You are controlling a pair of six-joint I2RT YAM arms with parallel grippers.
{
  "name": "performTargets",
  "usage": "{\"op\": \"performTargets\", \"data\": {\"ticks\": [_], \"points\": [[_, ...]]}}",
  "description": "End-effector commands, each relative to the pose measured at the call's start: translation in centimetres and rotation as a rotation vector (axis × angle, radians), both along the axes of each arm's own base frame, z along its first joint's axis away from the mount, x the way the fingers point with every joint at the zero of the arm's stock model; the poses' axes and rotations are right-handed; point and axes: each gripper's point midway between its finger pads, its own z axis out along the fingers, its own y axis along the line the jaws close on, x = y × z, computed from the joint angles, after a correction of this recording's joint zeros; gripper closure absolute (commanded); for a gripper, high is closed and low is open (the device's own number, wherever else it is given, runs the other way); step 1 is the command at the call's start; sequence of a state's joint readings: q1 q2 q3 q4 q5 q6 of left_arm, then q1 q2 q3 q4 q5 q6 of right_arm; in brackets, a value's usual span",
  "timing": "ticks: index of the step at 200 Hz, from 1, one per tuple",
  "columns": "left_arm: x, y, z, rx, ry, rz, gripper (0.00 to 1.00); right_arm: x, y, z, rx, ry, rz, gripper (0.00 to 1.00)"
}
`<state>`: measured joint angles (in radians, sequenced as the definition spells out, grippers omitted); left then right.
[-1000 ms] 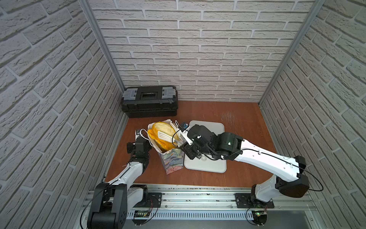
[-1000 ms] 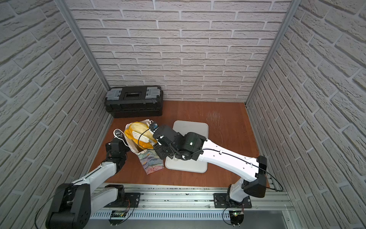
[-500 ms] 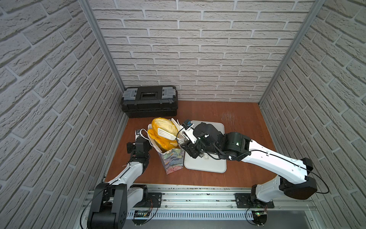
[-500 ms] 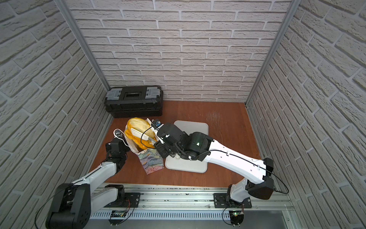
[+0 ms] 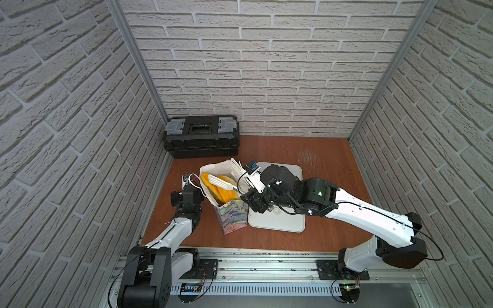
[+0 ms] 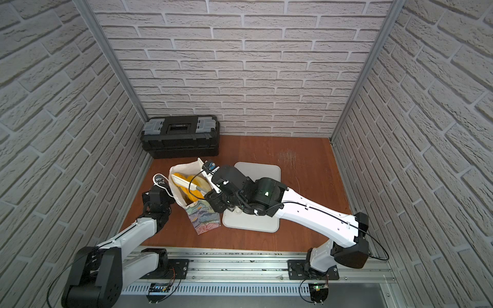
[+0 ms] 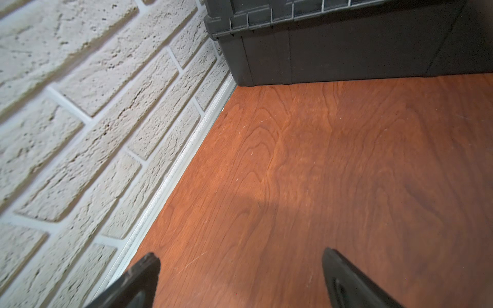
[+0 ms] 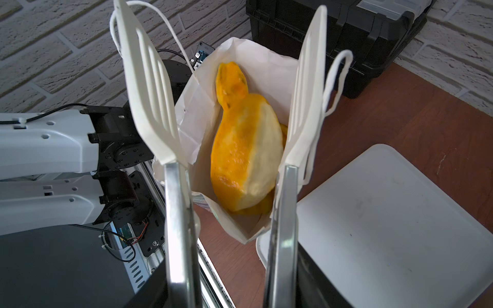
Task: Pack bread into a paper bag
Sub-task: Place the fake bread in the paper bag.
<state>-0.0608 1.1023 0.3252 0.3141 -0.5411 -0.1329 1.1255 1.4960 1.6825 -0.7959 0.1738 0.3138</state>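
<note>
The loaf [image 5: 221, 192] already stands inside the bag, so the robot's right gripper will rise from the bag's opening and over the white tray [image 5: 279, 220], squeezing the tongs' metal handles together.
The paper bag [image 5: 232, 216] [image 6: 205, 216] stands upright left of the tray, its white-lined mouth [image 8: 198, 112] open. Inside it a large golden bread loaf [image 8: 245, 154] [image 5: 221, 192] [image 6: 192, 186] with a pale floured side stands on end. Another yellow piece [image 8: 231, 80] pokes up behind it. My right gripper [image 8: 221, 16] [image 5: 248, 192] [image 6: 191, 172] hovers over the bag mouth, its two white slotted tong blades open on either side of the loaf and apart from it. My left gripper [image 7: 241, 256] [image 5: 186, 186] is open over bare wood beside the bag's cord handle.
A white tray [image 5: 290, 224] [image 6: 266, 170] [image 8: 386, 213] lies right of the bag, partly under my right arm. A black toolbox [image 5: 201, 136] [image 6: 181, 136] [image 7: 346, 48] sits at the back left against the brick walls. The brick side wall is close to my left arm.
The tongs have opened and let go of the large loaf, which has sunk from the bag's rim down inside. The left arm has not moved.
</note>
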Motion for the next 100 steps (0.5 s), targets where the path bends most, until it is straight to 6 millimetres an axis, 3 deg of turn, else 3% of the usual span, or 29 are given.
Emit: {"op": "performTargets", "data": {"ticks": [1,39,71,100], "points": [[0.6,0.1,1.3,-0.006,-0.051,0.005,0.02,0.4,0.9,2.8,0.096,-0.049,0.012,0.41],[0.5,0.2,1.3,-0.007,-0.053,0.008,0.02,0.3,0.8,3.8,0.115,-0.065,0.021,0.41],[0.6,0.1,1.4,-0.006,-0.053,0.006,0.02,0.0,0.1,6.6,0.161,-0.119,0.035,0.44],[0.5,0.2,1.4,-0.007,-0.055,0.009,0.02,0.3,-2.0,9.0,0.166,-0.208,0.001,0.45]]}}
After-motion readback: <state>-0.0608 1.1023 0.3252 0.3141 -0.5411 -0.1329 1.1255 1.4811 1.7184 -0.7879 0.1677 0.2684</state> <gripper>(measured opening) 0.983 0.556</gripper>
